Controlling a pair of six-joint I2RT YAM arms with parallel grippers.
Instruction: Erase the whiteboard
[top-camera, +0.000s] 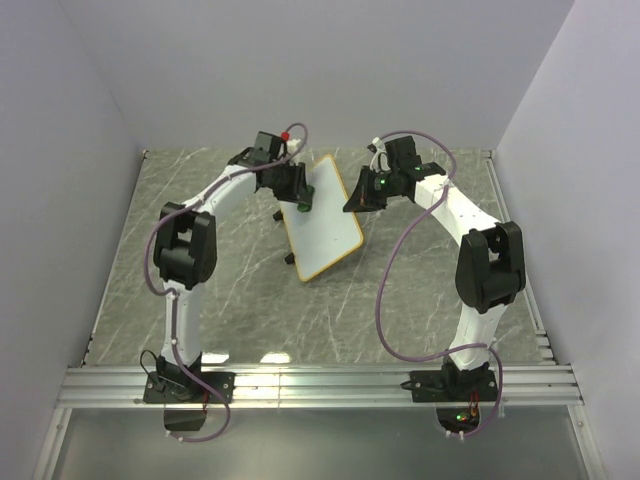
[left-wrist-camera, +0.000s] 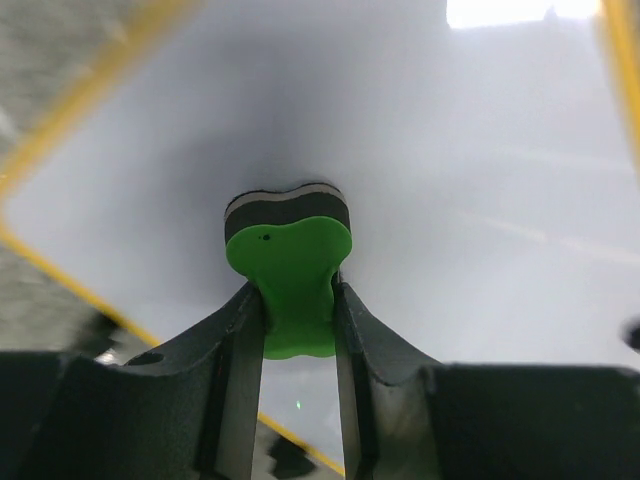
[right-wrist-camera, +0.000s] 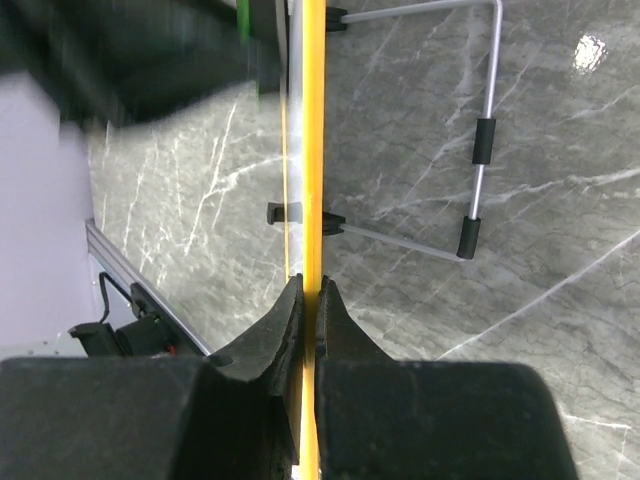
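Observation:
My left gripper holds the eraser and should next wipe back across the board, then go down to the left in the top view and let go of the eraser on marble that lies bare.
The whiteboard, white with a tan frame, stands tilted at the table's middle back. My left gripper is shut on the small green eraser and presses its dark felt face against the white surface near the board's upper left edge. No marks show on the surface in the left wrist view. My right gripper is shut on the board's right frame edge, which runs edge-on between its jaws.
The board's wire stand with black sleeves rests on the grey marble table behind the board. Grey walls enclose the table on three sides. An aluminium rail with the arm bases runs along the near edge.

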